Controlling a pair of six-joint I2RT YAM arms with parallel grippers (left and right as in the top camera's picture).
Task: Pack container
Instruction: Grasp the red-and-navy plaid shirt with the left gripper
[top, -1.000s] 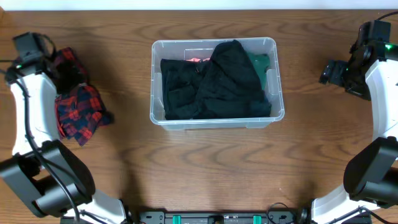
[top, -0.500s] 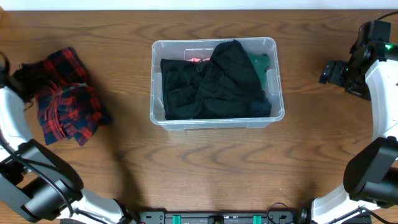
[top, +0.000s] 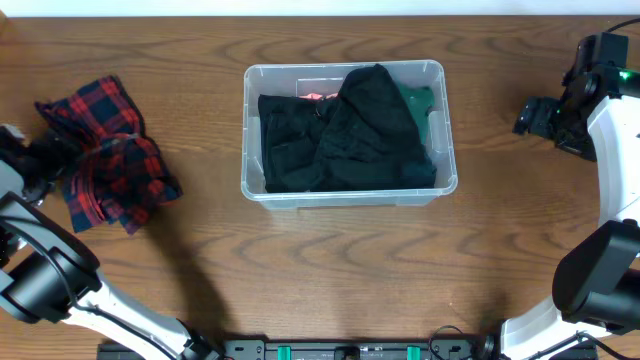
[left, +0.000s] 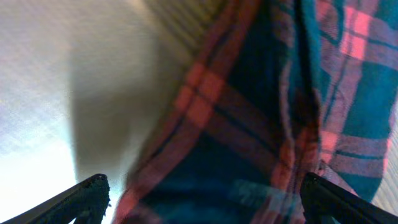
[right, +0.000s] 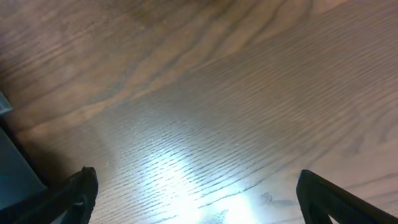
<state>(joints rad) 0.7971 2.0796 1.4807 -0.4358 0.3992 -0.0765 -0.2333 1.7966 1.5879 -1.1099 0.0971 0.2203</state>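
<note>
I will next lower my open left gripper onto the plaid garment's edge farthest from the container, as the cloth is still below its fingers.
The container (top: 347, 194) is a clear plastic bin at the table's middle. It holds black garments (top: 340, 135), with a green one (top: 419, 101) at its right side. A red and navy plaid garment (top: 110, 160) lies crumpled on the wood at the far left. My left gripper (top: 50, 156) is at that garment's left edge. In the left wrist view it (left: 205, 200) is open, and the plaid cloth (left: 261, 106) fills the space under and between its fingers. My right gripper (top: 532, 116) stays right of the container, open (right: 199, 196) over bare wood.
The wooden table (top: 330, 270) runs bare in front of the container and between it and my right arm. A dark shape (right: 9, 168) shows at the left edge of the right wrist view. The table's back edge (top: 320, 14) is just behind the container.
My left arm has swung from above the plaid garment's back end out to the left and forward. The garment now lies more in view. The right arm has not moved.
</note>
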